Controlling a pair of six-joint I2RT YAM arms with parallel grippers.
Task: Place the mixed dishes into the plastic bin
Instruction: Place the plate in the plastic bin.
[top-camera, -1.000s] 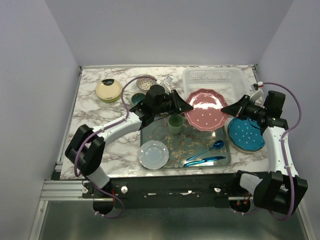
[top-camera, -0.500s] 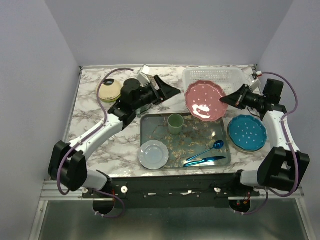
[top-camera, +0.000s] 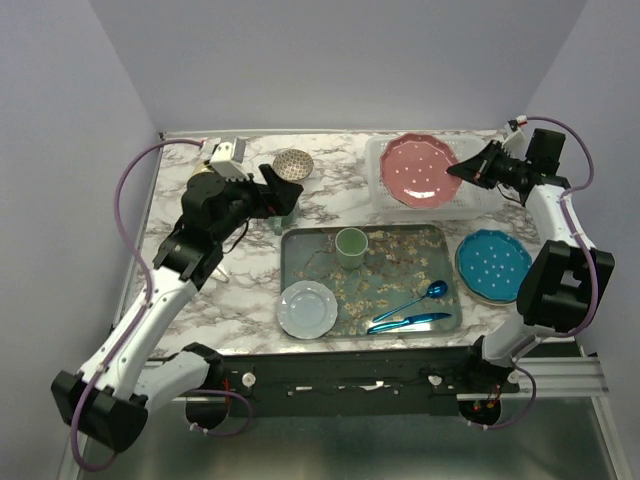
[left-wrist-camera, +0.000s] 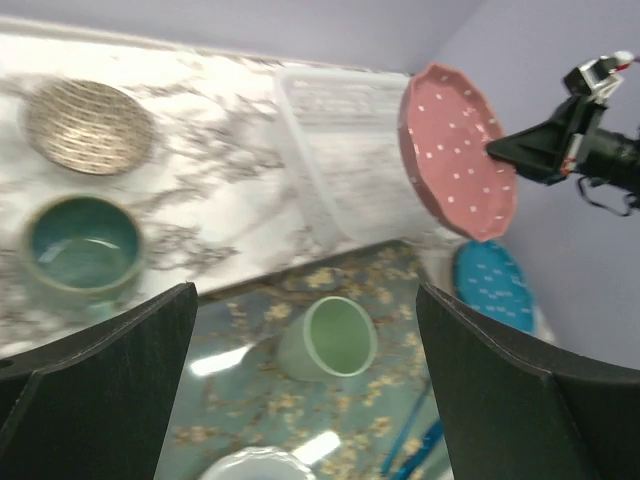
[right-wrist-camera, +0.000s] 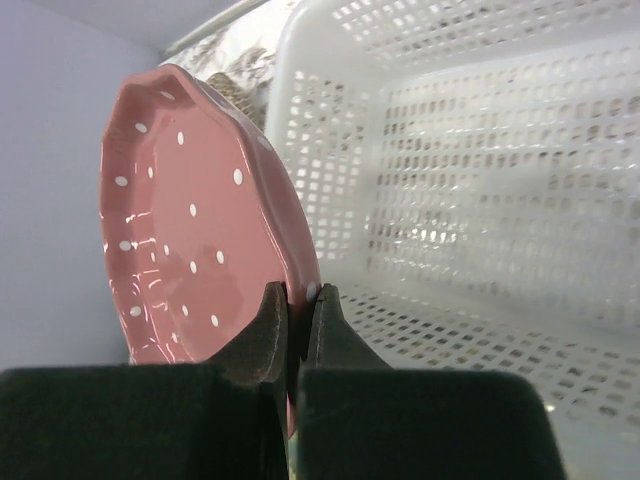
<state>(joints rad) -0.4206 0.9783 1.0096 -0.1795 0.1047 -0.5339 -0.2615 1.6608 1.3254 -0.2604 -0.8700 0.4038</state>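
Observation:
The pink plate (right-wrist-camera: 190, 230) already hangs over the bin's bare bottom, so my right gripper will lower and release it there.
A pink white-dotted plate (top-camera: 418, 170) hangs tilted over the white lattice plastic bin (top-camera: 378, 195), with my right gripper (top-camera: 455, 172) shut on its rim. The right wrist view shows both fingers pinching the pink plate (right-wrist-camera: 190, 230) above the bin (right-wrist-camera: 480, 200). My left gripper (top-camera: 282, 198) is open and empty at the back left, over a dark teal mug (left-wrist-camera: 85, 245). A speckled bowl (top-camera: 292, 163) sits behind it. A teal dotted plate (top-camera: 493, 265) lies at the right.
A grey flower-patterned tray (top-camera: 385, 265) in front of the bin holds a green cup (top-camera: 350, 243), a blue spoon (top-camera: 425, 295) and a blue knife (top-camera: 405, 322). A pale plate (top-camera: 308, 308) rests at the tray's front left corner.
My left gripper opened wide and drew back to the left, away from the pink plate. My right gripper carried the plate back over the bin, keeping it face up.

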